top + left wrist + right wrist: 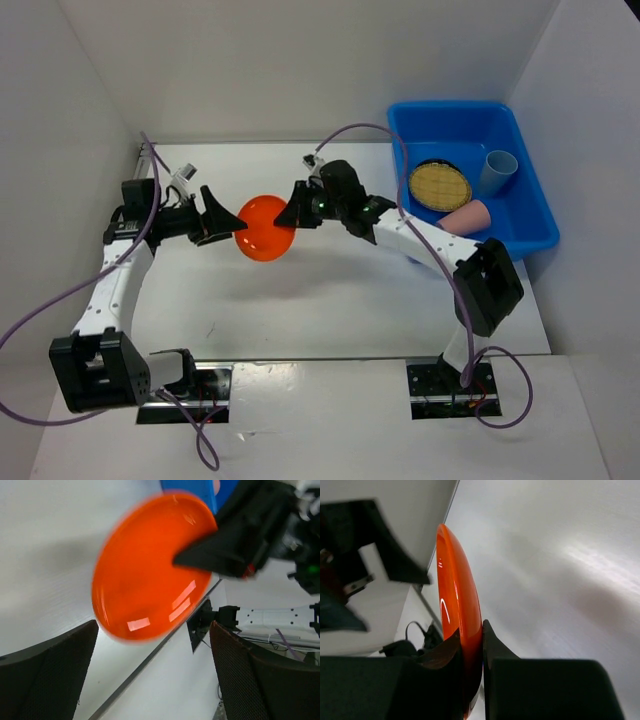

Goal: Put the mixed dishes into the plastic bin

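The right gripper next swings the orange plate (265, 228), free of my open left gripper, outward and across to the blue plastic bin, over the tan woven plate (438, 186).
The orange plate (265, 228) hangs tilted in the air above the table, between the two arms. My right gripper (293, 214) is shut on its right rim; the right wrist view shows both fingers pinching the plate (455, 580) edge-on at the gripper (471, 627). My left gripper (228, 222) is open at the plate's left edge, and its wrist view shows the plate (145, 570) beyond its spread gripper (154, 630), not touching. The blue plastic bin (530, 195) at the far right holds a tan woven plate (438, 186), a blue cup (497, 172) and a pink cup (465, 217).
White walls enclose the table on the left, back and right. The right arm's forearm (430, 240) stretches past the bin's near-left corner. Purple cables (60, 300) loop beside both arm bases at the near edge.
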Controlling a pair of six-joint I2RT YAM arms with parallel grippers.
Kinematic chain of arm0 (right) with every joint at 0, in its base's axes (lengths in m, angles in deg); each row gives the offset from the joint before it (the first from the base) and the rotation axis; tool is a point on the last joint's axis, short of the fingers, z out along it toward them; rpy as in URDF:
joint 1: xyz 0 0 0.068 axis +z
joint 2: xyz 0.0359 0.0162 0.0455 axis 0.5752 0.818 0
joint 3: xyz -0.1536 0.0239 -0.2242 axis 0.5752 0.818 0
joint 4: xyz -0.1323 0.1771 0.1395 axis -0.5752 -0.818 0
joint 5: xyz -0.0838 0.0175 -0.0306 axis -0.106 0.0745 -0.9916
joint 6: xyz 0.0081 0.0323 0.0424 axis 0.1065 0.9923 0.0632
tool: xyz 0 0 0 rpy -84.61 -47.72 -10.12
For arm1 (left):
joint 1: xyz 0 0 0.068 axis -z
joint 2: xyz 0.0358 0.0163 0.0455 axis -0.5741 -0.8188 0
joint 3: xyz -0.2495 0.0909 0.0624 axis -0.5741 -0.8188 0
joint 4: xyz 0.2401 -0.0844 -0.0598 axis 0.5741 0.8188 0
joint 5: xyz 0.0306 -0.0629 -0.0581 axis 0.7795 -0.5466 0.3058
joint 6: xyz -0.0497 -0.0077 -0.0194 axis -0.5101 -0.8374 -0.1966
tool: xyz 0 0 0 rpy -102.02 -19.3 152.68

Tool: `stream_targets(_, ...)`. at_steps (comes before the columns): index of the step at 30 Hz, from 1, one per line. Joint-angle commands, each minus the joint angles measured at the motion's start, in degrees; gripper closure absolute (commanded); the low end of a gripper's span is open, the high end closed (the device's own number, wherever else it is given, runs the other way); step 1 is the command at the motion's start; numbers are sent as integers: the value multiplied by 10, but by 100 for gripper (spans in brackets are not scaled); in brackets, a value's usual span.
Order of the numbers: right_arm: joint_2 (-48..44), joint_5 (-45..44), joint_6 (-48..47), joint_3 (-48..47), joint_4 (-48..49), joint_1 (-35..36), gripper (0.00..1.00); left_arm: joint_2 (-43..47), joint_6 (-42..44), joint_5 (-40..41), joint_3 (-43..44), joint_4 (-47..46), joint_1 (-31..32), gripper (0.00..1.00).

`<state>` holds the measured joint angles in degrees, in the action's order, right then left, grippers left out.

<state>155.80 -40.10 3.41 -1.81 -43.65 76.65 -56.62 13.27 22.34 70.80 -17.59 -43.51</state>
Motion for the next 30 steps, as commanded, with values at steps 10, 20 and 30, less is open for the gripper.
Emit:
stream_targets(10, -43, 44, 10, -122, -63, -427, 99, 148, -110, -18, 61, -54, -17, 0)
stream_targets(20, 93, -8, -28, -180, -117, -552, 99, 142, -98, -13, 56, -49, -23, 0)
stream_targets(30, 147, -129, -35, -166, -163, -552, 99, 131, -87, -13, 56, -27, -23, 0)
